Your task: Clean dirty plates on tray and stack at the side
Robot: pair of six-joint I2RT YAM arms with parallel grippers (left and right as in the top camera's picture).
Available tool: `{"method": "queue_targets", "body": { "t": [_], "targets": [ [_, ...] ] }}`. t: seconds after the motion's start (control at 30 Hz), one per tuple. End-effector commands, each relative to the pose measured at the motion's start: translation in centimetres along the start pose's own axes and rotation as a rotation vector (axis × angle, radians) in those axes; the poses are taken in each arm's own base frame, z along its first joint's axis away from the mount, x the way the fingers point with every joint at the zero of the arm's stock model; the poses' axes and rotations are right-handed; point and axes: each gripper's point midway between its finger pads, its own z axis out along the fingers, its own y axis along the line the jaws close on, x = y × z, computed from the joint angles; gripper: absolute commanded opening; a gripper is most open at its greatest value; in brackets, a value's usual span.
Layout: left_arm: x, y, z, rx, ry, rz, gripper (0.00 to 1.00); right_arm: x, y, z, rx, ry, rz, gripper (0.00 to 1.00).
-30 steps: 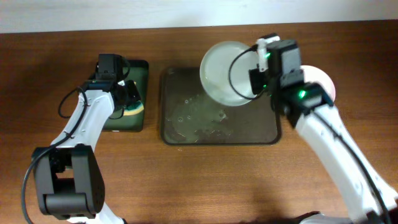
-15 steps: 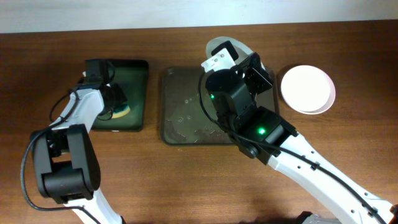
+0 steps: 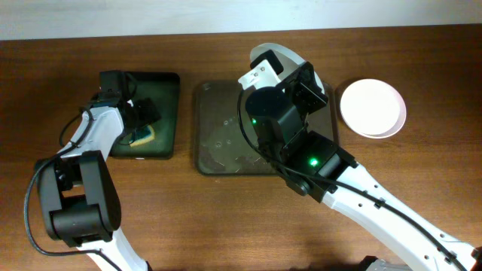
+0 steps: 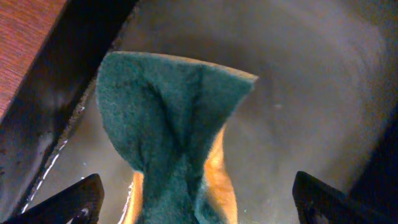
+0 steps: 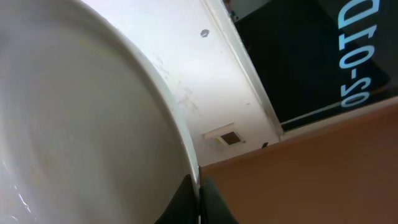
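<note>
My right gripper holds a plate and next needs to swing toward another white plate (image 3: 373, 108), tilt the held plate flat, lower it on top and release. That other plate is beside the large tray.
My right gripper (image 5: 200, 198) is shut on the rim of a white plate (image 5: 74, 112), held up on edge over the far side of the large dark tray (image 3: 226, 147). From overhead only the plate's upper rim (image 3: 277, 54) shows past the right arm. Another white plate (image 3: 373, 108) lies on the table to the right of the tray. My left gripper (image 4: 202, 199) stands open over the small black tray (image 3: 162, 90). A green and yellow sponge (image 4: 174, 118) lies loose between its wide-apart fingertips (image 4: 78, 199).
Water drops and smears lie on the large tray's floor (image 3: 233, 135). The right arm (image 3: 301, 143) crosses above the tray's right half. The small black tray's dark wall (image 4: 56, 112) runs close to the sponge's left side.
My left gripper has opened and let go of the sponge, which now rests in the small black tray. The right arm swung in over the tray and tipped its plate on edge.
</note>
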Motion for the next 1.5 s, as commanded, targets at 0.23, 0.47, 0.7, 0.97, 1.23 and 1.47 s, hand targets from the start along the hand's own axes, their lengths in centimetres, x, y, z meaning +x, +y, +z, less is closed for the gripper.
{"method": "queue_targets", "body": {
  "t": [0.23,0.47,0.7,0.97,1.23,1.47],
  "targets": [
    [-1.9,-1.9,-5.2,0.098,-0.050,0.003,0.99,9.4,5.9,7.3,-0.322,0.317,0.597,0.04],
    [-1.4,-1.6,-5.2,0.090,-0.029,0.002,0.99,21.7,2.6,13.7,-0.479,0.611,1.131,0.04],
    [-0.9,-1.5,-5.1,0.082,-0.010,0.002,0.99,34.8,4.1,17.4,-0.466,0.888,1.351,0.04],
    [-0.9,-1.5,-5.1,0.082,-0.010,0.002,0.99,39.7,7.8,19.4,-0.479,0.989,1.399,0.12],
    [-0.9,-1.5,-5.1,0.082,-0.010,0.002,0.99,36.4,6.9,19.2,-0.600,0.896,1.466,0.28],
    [-0.9,-1.5,-5.1,0.082,-0.010,0.002,0.99,30.7,1.2,13.7,-0.659,0.778,1.476,0.47]
  ]
}}
